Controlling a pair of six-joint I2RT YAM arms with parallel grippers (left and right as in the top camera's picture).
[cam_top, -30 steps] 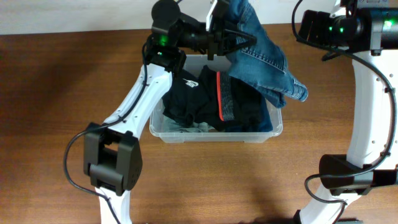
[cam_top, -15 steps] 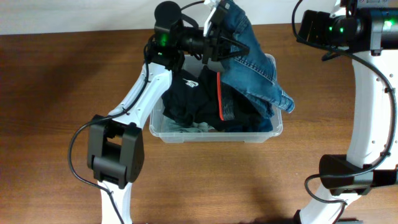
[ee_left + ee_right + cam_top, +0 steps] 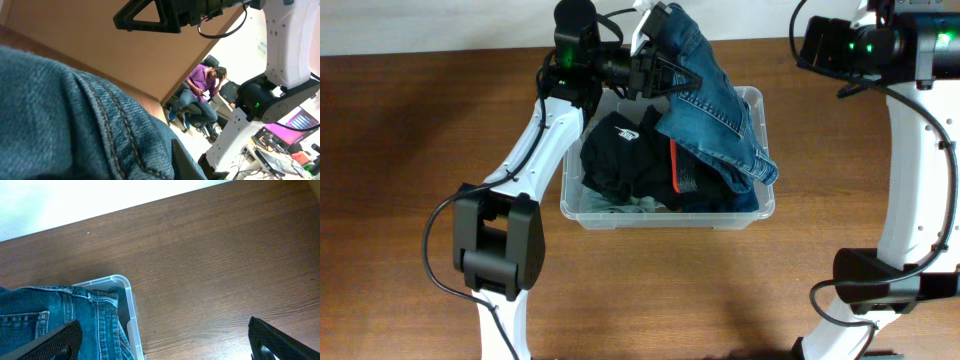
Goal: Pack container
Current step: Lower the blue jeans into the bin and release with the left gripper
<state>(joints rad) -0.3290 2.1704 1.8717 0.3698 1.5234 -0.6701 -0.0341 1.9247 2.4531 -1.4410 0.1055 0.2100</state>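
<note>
The jeans (image 3: 710, 100) come down next as my left gripper tips and lowers over the uncovered black clothes (image 3: 607, 152). It then releases them there, since that spot lies below and left in the overhead view.
The container (image 3: 763, 208) is a clear plastic bin at the table's middle, holding black clothes (image 3: 620, 160), one with a red stripe. A pair of blue jeans (image 3: 710, 100) hangs over its far right part, the lower end drooping onto the clothes inside. My left gripper (image 3: 655, 72) is raised above the bin's far rim and is shut on the jeans' upper end. In the left wrist view, denim (image 3: 75, 115) covers the lower left beside one dark finger (image 3: 190, 160). My right gripper (image 3: 165, 350) hovers open and holds nothing, to the right of the bin's far corner (image 3: 129, 305).
The brown wooden table (image 3: 400, 150) spreads on all sides of the bin. The left arm (image 3: 535, 150) slants across the bin's left side, and the right arm's white column (image 3: 905, 170) stands at the far right. A white wall runs along the table's far edge (image 3: 75, 200).
My left gripper has moved left and slightly to the front with the jeans. Their lower end, which hung past the bin's right rim, now lies inside over the clothes. The right arm has not moved.
</note>
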